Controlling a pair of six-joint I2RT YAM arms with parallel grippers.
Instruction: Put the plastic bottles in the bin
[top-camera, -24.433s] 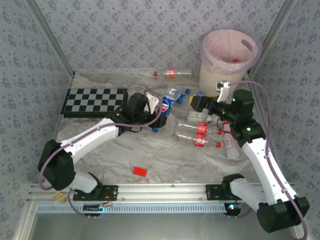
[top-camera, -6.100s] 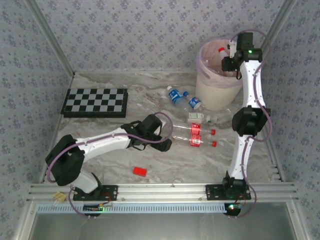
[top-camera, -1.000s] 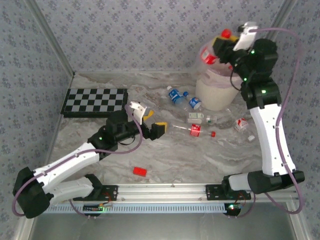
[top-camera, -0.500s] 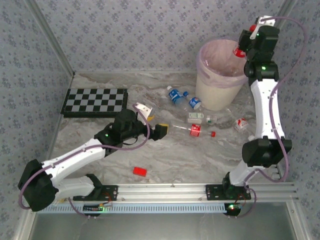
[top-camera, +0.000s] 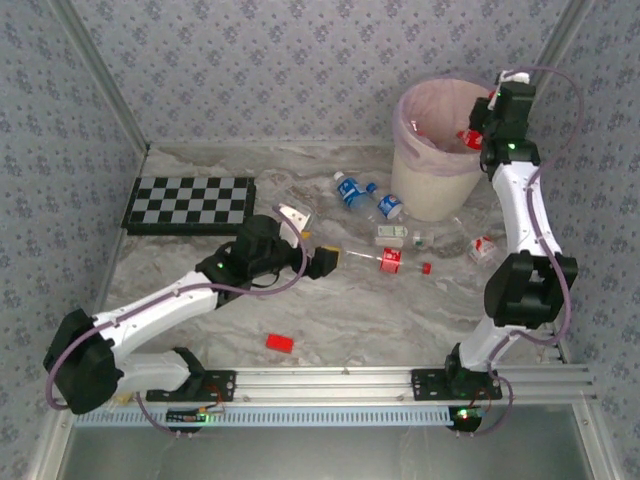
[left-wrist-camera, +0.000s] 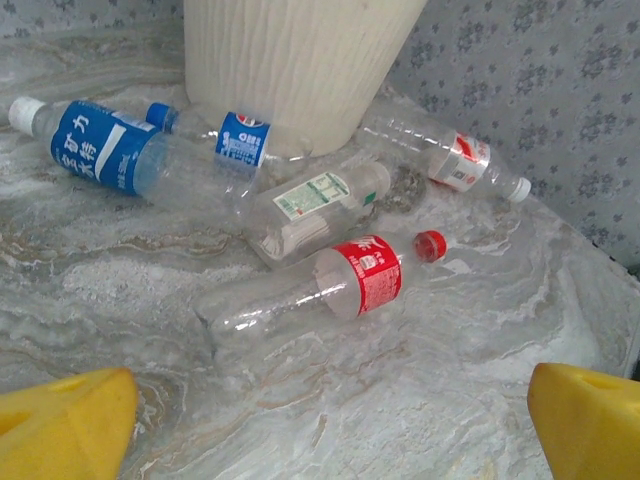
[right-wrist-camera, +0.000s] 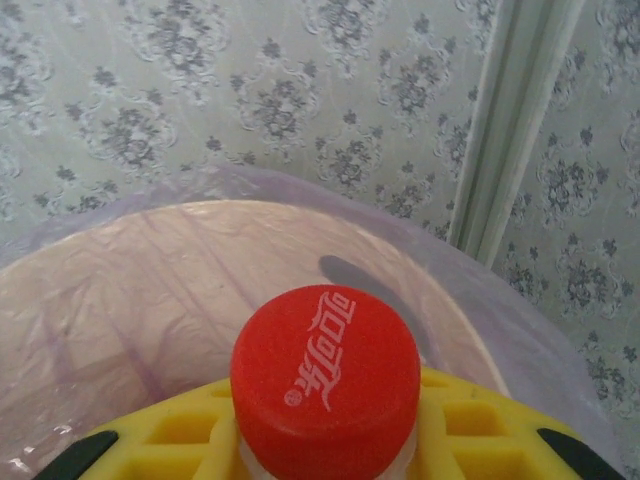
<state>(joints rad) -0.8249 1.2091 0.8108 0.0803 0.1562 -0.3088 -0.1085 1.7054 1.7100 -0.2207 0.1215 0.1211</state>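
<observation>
The right gripper moves slightly outward and farther over the lined opening (top-camera: 442, 112) (right-wrist-camera: 190, 300) next and releases the red-capped bottle, since that hangs only just inside the bin's rim.
The cream-white bin (top-camera: 424, 186) with its pink liner stands at the back right. My right gripper (top-camera: 483, 128) hangs over the bin's right rim, shut on a red-capped plastic bottle (top-camera: 467, 137). In the right wrist view that bottle's cap (right-wrist-camera: 325, 378) sits between my yellow fingers (right-wrist-camera: 480, 440), with the liner (right-wrist-camera: 150, 290) below. My left gripper (top-camera: 325, 260) is open, low over the table, just left of a lying red-labelled bottle (top-camera: 386, 260) (left-wrist-camera: 335, 288). Nothing is between its fingertips (left-wrist-camera: 60, 425).
More bottles lie by the bin's foot (left-wrist-camera: 290, 60): two blue-labelled ones (left-wrist-camera: 95, 150) (left-wrist-camera: 235, 140), a white-labelled one (left-wrist-camera: 315, 205) and a red-labelled one (left-wrist-camera: 450, 160). A chessboard (top-camera: 190, 203) lies at the far left. A small red block (top-camera: 280, 343) rests near the front.
My right gripper has come down with the red-capped bottle to the bin's rim. My left gripper has slid right, closer to the red-labelled bottle.
</observation>
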